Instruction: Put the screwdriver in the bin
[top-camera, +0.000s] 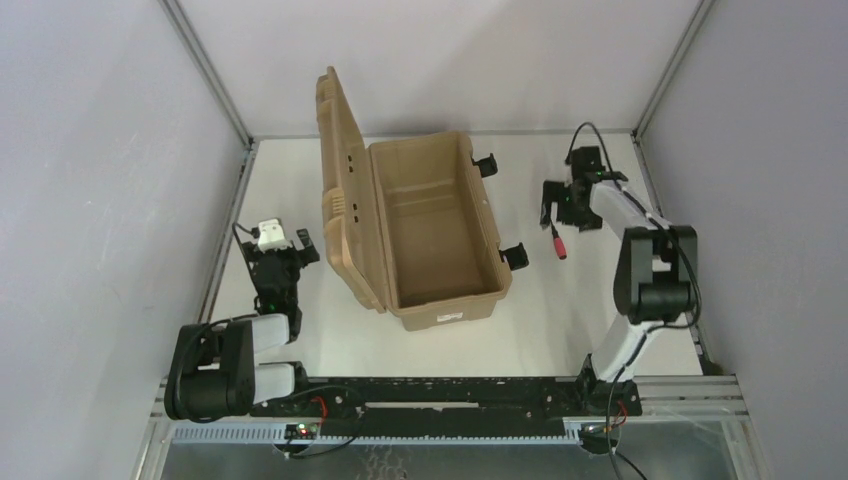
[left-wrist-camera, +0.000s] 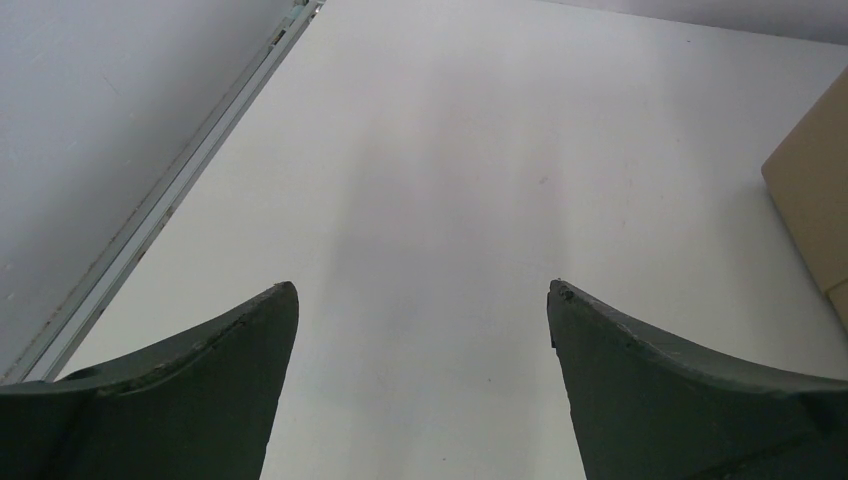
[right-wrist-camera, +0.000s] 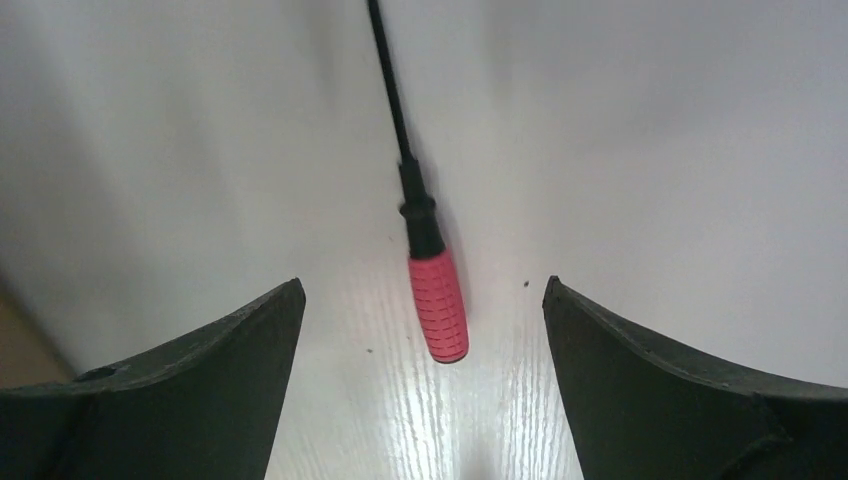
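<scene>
My right gripper sinks down and slightly back around the handle next and closes. The red ribbed handle (top-camera: 559, 247) (right-wrist-camera: 438, 305) lies between my open fingers but below them.
The screwdriver (top-camera: 557, 243) lies flat on the white table, right of the bin (top-camera: 430, 310). Its red ribbed handle (right-wrist-camera: 438, 305) is nearest the right wrist camera, and the dark thin shaft (right-wrist-camera: 388, 90) points away. My right gripper (right-wrist-camera: 422, 283) hovers over it, open, with the handle end between the wide-spread fingers and touching neither. From above, the right gripper (top-camera: 553, 208) sits just behind the screwdriver. The tan bin stands open, its lid (top-camera: 343, 190) tipped up to the left and its inside bare. My left gripper (top-camera: 285, 243) rests open left of the bin, holding nothing.
Black latches (top-camera: 485, 165) (top-camera: 514, 255) stick out from the bin's right side toward the screwdriver. A metal rail (left-wrist-camera: 170, 200) edges the table on the left. One tan corner of the bin (left-wrist-camera: 815, 190) shows at the right of the left wrist view.
</scene>
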